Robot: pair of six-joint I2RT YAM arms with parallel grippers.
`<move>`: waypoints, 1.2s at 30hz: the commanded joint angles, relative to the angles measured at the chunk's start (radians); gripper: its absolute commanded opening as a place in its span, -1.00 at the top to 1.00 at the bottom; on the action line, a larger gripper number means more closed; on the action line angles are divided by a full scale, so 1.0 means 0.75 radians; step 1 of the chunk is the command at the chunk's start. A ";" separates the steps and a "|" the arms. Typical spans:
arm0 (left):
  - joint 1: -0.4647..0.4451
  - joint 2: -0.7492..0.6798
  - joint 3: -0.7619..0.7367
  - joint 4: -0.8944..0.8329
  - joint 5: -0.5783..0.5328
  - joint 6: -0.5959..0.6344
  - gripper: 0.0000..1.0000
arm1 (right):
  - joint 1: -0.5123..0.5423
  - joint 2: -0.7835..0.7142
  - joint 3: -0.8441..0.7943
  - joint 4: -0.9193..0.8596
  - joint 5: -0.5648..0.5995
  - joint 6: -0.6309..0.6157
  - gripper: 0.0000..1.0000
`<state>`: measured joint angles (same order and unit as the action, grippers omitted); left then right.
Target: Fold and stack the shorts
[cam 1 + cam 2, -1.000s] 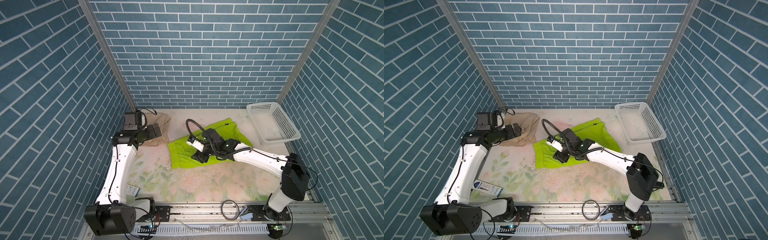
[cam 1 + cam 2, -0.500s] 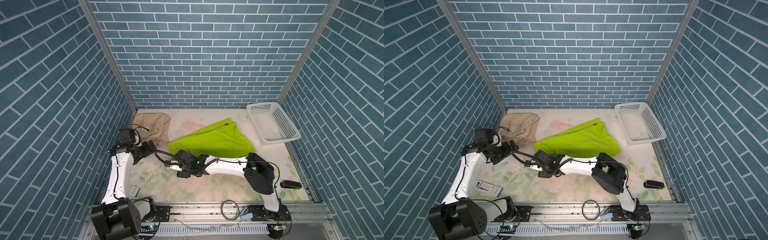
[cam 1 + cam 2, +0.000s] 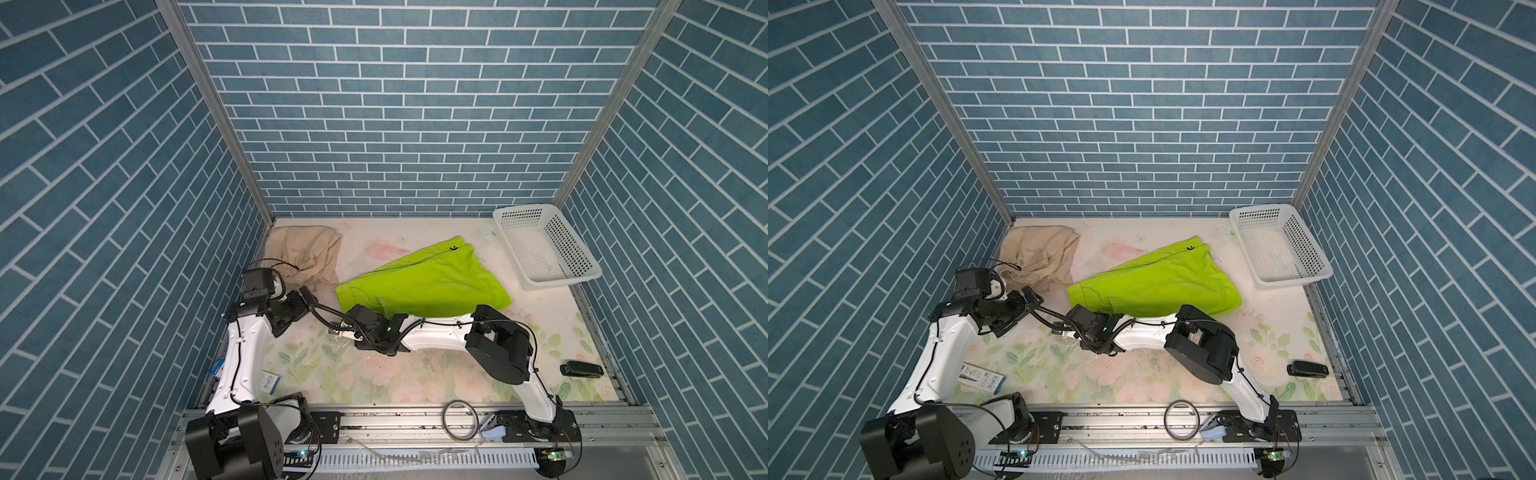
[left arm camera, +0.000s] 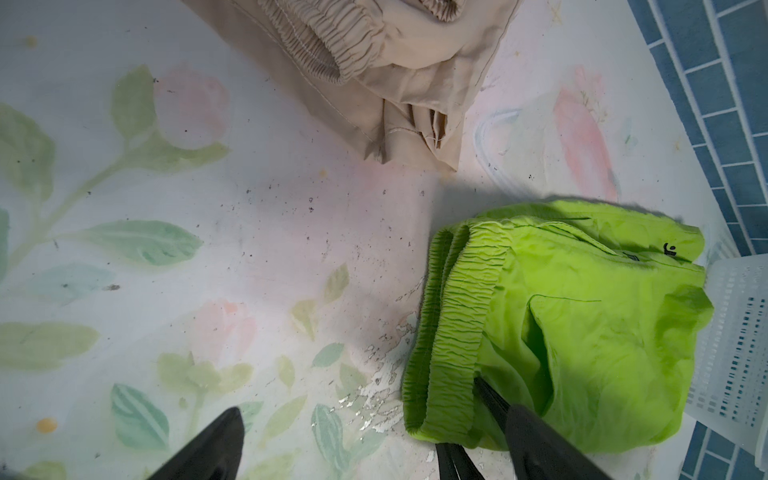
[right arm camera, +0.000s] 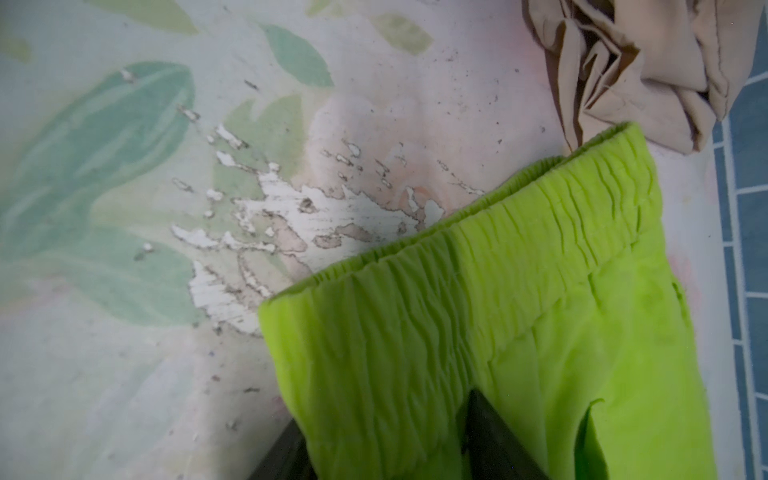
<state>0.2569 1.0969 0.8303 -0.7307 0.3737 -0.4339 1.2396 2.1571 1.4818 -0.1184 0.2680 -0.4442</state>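
Observation:
I need to lower my open left gripper across next, onto the far end of the green shorts' gathered waistband, beyond my right gripper's fingers, since that part faces my left gripper uncovered.
The lime-green shorts (image 3: 424, 282) (image 3: 1158, 282) lie flat mid-table, with the gathered waistband (image 4: 453, 316) toward the left. The beige shorts (image 3: 303, 253) (image 3: 1038, 253) are crumpled at the back left corner (image 4: 374, 62). My right gripper (image 3: 353, 311) (image 3: 1079, 312) reaches across to the near waistband corner. In the right wrist view (image 5: 386, 415) its fingers stand apart, one under the green fabric and one on top. My left gripper (image 3: 306, 297) (image 3: 1032, 296) (image 4: 365, 415) hangs wide open just left of the waistband, holding nothing.
A white perforated basket (image 3: 544, 249) (image 3: 1279, 249) stands at the back right. A small black device (image 3: 582, 368) (image 3: 1307, 368) lies at the front right and a printed packet (image 3: 270, 380) (image 3: 982, 378) at the front left. Tiled walls close in on three sides.
My right gripper has left the middle of the green shorts and come to their near left waistband corner, narrowing. The green shorts lie much as before. My left gripper has drawn forward from the beige shorts.

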 commanded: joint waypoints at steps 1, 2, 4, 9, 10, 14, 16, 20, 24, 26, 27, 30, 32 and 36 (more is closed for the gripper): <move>0.005 -0.030 -0.045 0.019 0.021 -0.019 -0.99 | -0.019 -0.007 -0.009 0.060 -0.064 0.044 0.27; 0.005 -0.036 -0.058 0.017 0.021 -0.029 -0.99 | -0.026 -0.015 -0.021 0.068 -0.086 0.067 0.48; 0.003 -0.055 -0.096 0.042 0.033 -0.064 -0.99 | -0.045 -0.040 -0.055 0.095 -0.134 0.116 0.98; 0.000 -0.066 -0.250 0.250 0.180 -0.176 -0.99 | -0.099 -0.102 -0.141 0.206 -0.285 0.226 1.00; 0.000 -0.048 -0.266 0.280 0.213 -0.191 -0.99 | -0.108 -0.118 -0.166 0.244 -0.311 0.242 1.00; -0.014 0.004 -0.336 0.454 0.330 -0.288 -0.99 | -0.134 -0.186 -0.285 0.415 -0.377 0.304 1.00; -0.027 0.021 -0.405 0.666 0.443 -0.386 -0.99 | -0.141 -0.211 -0.340 0.500 -0.400 0.328 1.00; -0.106 0.116 -0.421 0.814 0.451 -0.464 -0.99 | -0.155 -0.237 -0.405 0.621 -0.435 0.386 1.00; -0.219 0.212 -0.407 0.863 0.410 -0.493 -0.99 | -0.158 -0.245 -0.426 0.674 -0.418 0.391 1.00; -0.257 0.241 -0.421 0.926 0.380 -0.527 -0.99 | -0.157 -0.251 -0.433 0.686 -0.434 0.388 1.00; -0.269 0.253 -0.429 0.959 0.374 -0.546 -0.99 | -0.157 -0.253 -0.441 0.698 -0.437 0.390 1.00; -0.302 0.300 -0.432 1.021 0.372 -0.581 -0.99 | -0.157 -0.262 -0.452 0.722 -0.435 0.394 1.00; -0.330 0.330 -0.418 1.034 0.359 -0.584 -0.99 | -0.158 -0.270 -0.457 0.737 -0.435 0.397 1.00; -0.399 0.387 -0.390 1.088 0.326 -0.583 -0.97 | -0.157 -0.280 -0.454 0.747 -0.458 0.409 1.00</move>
<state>-0.0116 1.3647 0.5159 0.0307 0.6449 -0.8623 1.1206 1.9945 1.1393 0.3813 -0.0383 -0.1761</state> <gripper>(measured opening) 0.990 0.099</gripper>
